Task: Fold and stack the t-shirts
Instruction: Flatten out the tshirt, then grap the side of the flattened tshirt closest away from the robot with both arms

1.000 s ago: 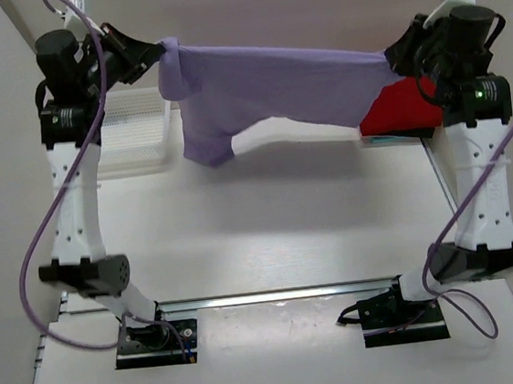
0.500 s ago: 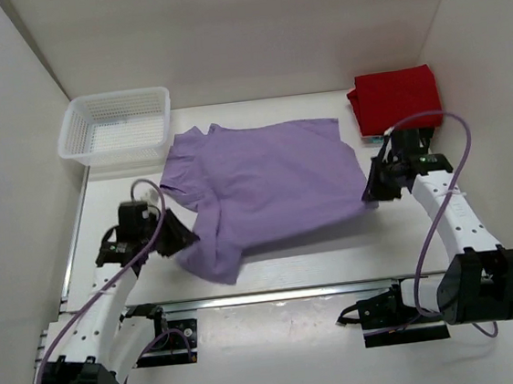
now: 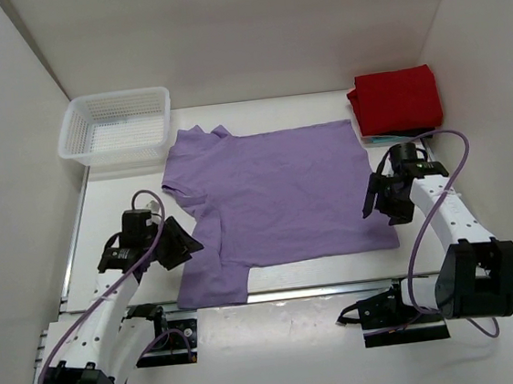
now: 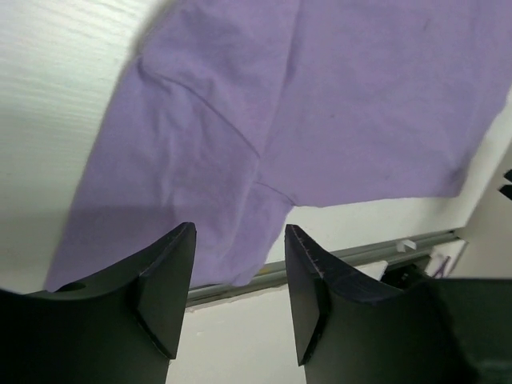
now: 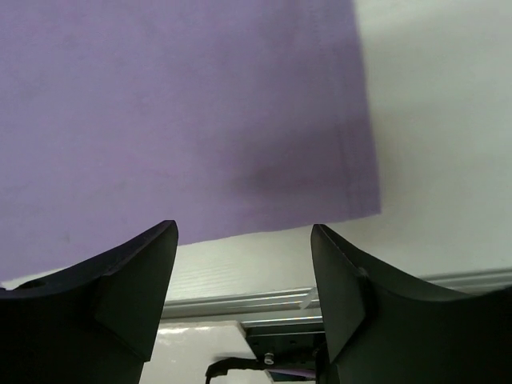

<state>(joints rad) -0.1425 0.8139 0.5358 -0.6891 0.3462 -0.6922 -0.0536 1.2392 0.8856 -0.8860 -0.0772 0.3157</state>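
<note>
My left gripper moves back and down onto the outer edge of the purple t-shirt's near sleeve (image 3: 185,276) (image 4: 75,218) next, as that sleeve sticks out from the t-shirt's body toward the bar.
The lavender-purple t-shirt (image 3: 275,190) lies spread flat on the table, one sleeve reaching down to the near edge at the left. The red t-shirt (image 3: 396,97) sits folded at the back right corner. My left gripper (image 3: 187,245) hovers open at the purple shirt's near-left sleeve, with nothing between its fingers. In the left wrist view the gripper (image 4: 240,232) looks down on that sleeve (image 4: 184,184). My right gripper (image 3: 377,205) stands open at the shirt's right hem, holding nothing. The right wrist view shows the gripper (image 5: 244,228) above the hem corner (image 5: 344,160).
A white mesh basket (image 3: 118,95) stands at the back left, beside the purple shirt's collar. A metal rail (image 3: 276,294) runs along the table's near edge, just below the shirt. White walls close in the left, right and back sides.
Both arms came down from holding the purple shirt stretched in the air, laid it flat on the table, and both grippers opened and let it go.
</note>
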